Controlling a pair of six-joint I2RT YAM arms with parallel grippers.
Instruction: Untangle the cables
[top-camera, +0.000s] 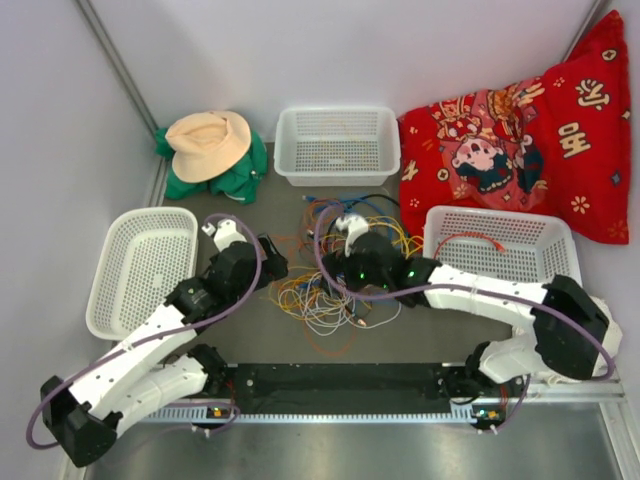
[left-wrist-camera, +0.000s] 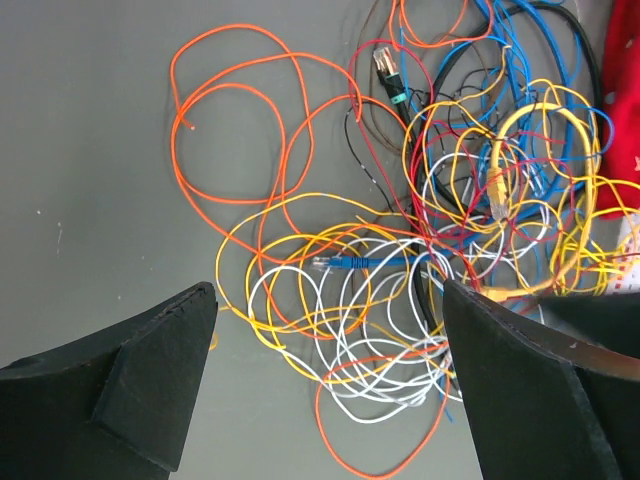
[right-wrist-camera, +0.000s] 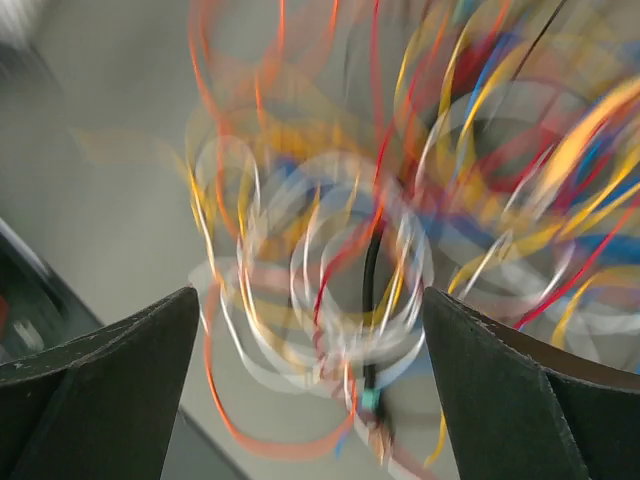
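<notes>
My right gripper lowers next to the red cable where it crosses the white loops beside the black cord (right-wrist-camera: 370, 300). That part of the red cable runs between its open fingers.
The cables (top-camera: 330, 285) lie in a loose tangle of orange, yellow, white, blue, red and black cords on the grey table between the two arms. My left gripper (top-camera: 268, 266) is open and empty at the tangle's left edge. In the left wrist view it (left-wrist-camera: 328, 292) hovers above white, yellow and orange loops (left-wrist-camera: 380, 340), with a blue plug (left-wrist-camera: 345, 263) just ahead. My right gripper (top-camera: 352, 272) is open and empty over the tangle's middle. The right wrist view is motion-blurred: it (right-wrist-camera: 310, 296) is above white loops and a black cord (right-wrist-camera: 370, 300).
White baskets stand at the left (top-camera: 110, 270), the back (top-camera: 337, 112) and the right (top-camera: 500, 213); the right one holds a red cord (top-camera: 470, 238). A tan hat (top-camera: 208, 140) on green cloth sits at the back left. A red patterned cushion (top-camera: 520, 140) is at the back right.
</notes>
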